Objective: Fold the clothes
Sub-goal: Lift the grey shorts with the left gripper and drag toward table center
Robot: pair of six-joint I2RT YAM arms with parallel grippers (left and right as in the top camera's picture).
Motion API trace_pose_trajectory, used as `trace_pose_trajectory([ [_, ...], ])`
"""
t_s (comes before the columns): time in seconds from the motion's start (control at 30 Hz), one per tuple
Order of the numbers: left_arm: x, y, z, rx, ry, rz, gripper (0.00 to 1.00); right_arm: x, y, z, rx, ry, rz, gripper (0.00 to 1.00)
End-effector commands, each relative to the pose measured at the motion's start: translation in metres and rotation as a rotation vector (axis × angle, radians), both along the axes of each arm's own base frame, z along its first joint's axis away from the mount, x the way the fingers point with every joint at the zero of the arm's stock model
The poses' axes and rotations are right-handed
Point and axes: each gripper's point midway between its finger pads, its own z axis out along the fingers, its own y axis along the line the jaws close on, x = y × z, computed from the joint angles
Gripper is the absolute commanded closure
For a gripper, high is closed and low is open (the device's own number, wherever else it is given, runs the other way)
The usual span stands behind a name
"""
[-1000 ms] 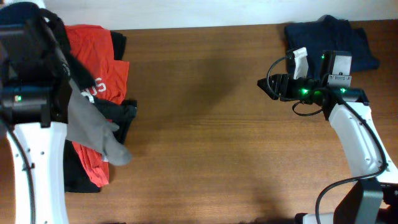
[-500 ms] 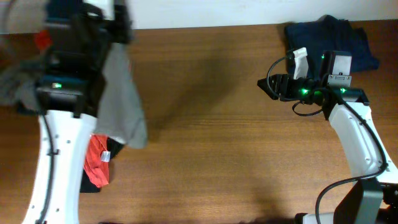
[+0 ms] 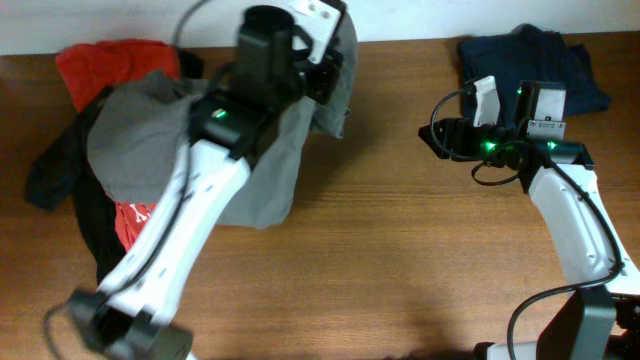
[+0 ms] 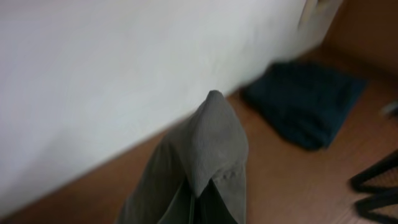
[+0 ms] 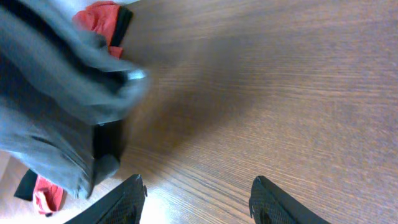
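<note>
I will next drag the shorts with my left gripper to its right in the overhead view, off the heap, and let go, because bare wood (image 3: pixel 428 84) beside the navy garment lies that way.
The grey shorts (image 3: pixel 200 160) hang in the air from my left gripper (image 3: pixel 335 75), which is shut on a fold of them near the table's back edge; the fold shows in the lower middle of the left wrist view (image 4: pixel 214 149), above the fingertips. Their lower part drapes onto the wood. A red shirt (image 3: pixel 110 65) and a black garment (image 3: pixel 55 175) lie in a heap at the far left; more red cloth (image 3: pixel 130 220) shows under the shorts. My right gripper (image 3: pixel 432 140) is open and empty at the right, above bare wood (image 5: pixel 196 193).
A dark navy folded garment (image 3: pixel 530 55) lies at the back right corner, behind the right arm; it also shows in the left wrist view (image 4: pixel 305 102). A white wall runs along the table's back edge.
My left arm has swung from the far left toward the middle back, dragging the grey shorts up and across. The red and black garments are still partly covered. The right arm has not moved.
</note>
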Motion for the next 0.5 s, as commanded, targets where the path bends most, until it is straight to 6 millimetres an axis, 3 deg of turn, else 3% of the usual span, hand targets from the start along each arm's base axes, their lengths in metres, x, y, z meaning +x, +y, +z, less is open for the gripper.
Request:
trace_pose_trajectory([
  [0.0,0.022,-0.018,-0.043,0.003,0.062,-0.012,1.0,0.006,-0.026,0.008,0.001,-0.001,-0.098,0.41],
  [0.1,0.036,-0.027,-0.065,-0.008,0.077,-0.014,1.0,0.007,-0.048,0.009,0.022,0.009,-0.159,0.41],
  [0.2,0.046,-0.041,-0.07,-0.057,0.057,-0.039,0.99,0.005,-0.068,0.014,0.062,-0.001,-0.19,0.41],
  [0.37,0.056,-0.081,-0.054,-0.201,-0.048,-0.107,0.99,0.001,-0.094,0.021,0.118,-0.016,-0.231,0.41],
  [0.47,0.05,-0.106,-0.036,-0.269,-0.12,-0.158,0.99,-0.002,-0.108,0.022,0.13,-0.018,-0.261,0.4],
])
